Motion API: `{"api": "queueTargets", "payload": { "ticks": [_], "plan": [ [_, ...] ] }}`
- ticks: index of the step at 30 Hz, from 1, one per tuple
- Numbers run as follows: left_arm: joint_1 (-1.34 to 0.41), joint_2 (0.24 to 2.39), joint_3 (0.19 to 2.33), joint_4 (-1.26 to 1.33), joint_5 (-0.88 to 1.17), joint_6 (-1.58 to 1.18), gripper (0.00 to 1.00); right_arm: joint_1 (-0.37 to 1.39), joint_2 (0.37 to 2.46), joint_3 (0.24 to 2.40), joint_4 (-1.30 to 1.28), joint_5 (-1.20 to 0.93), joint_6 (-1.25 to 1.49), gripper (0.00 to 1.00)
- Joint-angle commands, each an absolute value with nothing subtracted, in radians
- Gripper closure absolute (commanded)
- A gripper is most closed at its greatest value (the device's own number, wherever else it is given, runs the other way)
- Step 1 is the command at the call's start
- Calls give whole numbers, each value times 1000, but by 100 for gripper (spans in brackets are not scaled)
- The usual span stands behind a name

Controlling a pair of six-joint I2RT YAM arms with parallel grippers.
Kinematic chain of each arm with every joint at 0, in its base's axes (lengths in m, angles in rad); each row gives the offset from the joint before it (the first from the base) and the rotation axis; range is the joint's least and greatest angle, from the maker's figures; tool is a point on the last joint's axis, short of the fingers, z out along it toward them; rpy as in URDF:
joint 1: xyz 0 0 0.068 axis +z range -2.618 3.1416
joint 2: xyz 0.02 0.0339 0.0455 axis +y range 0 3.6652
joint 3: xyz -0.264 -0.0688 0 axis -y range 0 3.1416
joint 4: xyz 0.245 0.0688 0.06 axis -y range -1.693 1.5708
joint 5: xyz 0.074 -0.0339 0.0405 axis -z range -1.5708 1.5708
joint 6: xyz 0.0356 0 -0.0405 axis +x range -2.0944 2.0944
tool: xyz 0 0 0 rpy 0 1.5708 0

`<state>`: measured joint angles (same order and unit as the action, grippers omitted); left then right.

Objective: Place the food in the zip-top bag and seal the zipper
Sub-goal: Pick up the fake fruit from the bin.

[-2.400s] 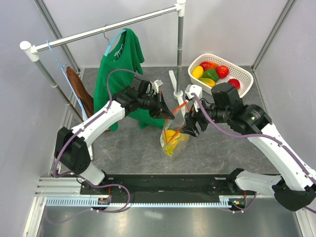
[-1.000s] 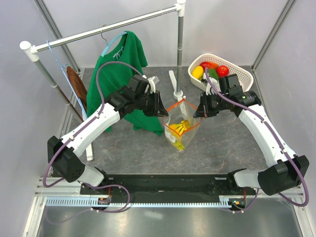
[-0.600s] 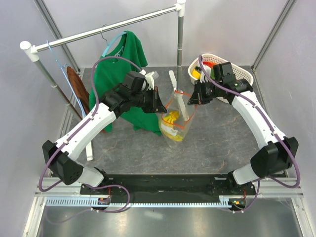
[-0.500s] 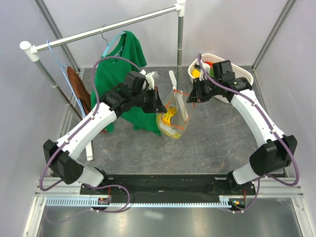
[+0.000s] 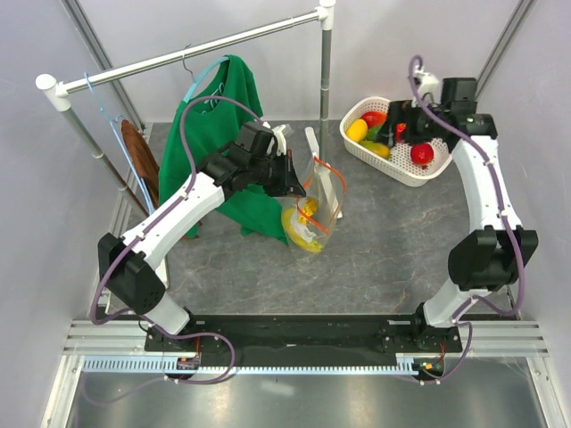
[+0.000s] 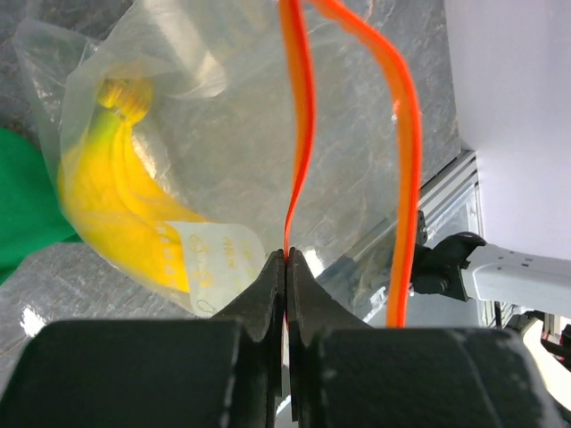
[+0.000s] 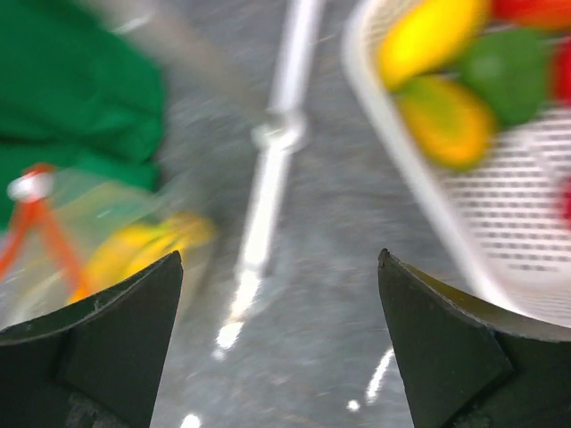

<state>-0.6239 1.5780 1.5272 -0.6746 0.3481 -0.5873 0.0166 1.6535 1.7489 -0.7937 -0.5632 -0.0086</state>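
Note:
My right gripper shifts over the glossy red tomato, which sits apart at the basket's end away from the post, and lowers around the tomato's sides next.
The clear zip-top bag (image 5: 314, 207) hangs in mid-table with the yellow banana bunch (image 5: 303, 220) inside; both show in the left wrist view, bag (image 6: 241, 152) and bananas (image 6: 116, 214). My left gripper (image 5: 302, 189) is shut on one side of the orange-red zipper (image 6: 299, 116) and holds the bag up. My right gripper (image 5: 399, 120) is open and empty above the white mesh basket (image 5: 428, 174). The basket holds a lemon (image 5: 357, 130), a green pepper (image 5: 382, 134), a mango (image 5: 376, 149) and red pieces (image 5: 422, 153). The right wrist view is blurred.
A green shirt (image 5: 210, 134) hangs from a white rail (image 5: 187, 55) at the back left. The rail's upright post (image 5: 326, 89) and white foot (image 5: 314, 156) stand between the bag and the basket. A brown garment (image 5: 143, 169) hangs at far left.
My right gripper has let go of the bag's mouth and swung back right over the basket, open. My left gripper still holds the zipper; the bag has drifted slightly left.

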Motion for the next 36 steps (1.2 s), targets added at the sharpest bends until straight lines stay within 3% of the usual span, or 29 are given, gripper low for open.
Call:
{"api": "queueTargets", "payload": {
  "ticks": [1,7,15,36],
  "plan": [
    [-620,1578,1580,-621,351,-612,98,-100,1758,1865,-801,-407,-129,4],
    [-618,1577,1575,-615,354,-607,98,-156,1942,1940,-785,-162,-228,2],
    [-618,1594,1595,-615,362,-592,98,-156,2088,1973,-661,17,-232,2],
    [-615,1612,1575,-612,356,-581,98,-156,2321,2060,-519,17,-221,3]
  ]
}}
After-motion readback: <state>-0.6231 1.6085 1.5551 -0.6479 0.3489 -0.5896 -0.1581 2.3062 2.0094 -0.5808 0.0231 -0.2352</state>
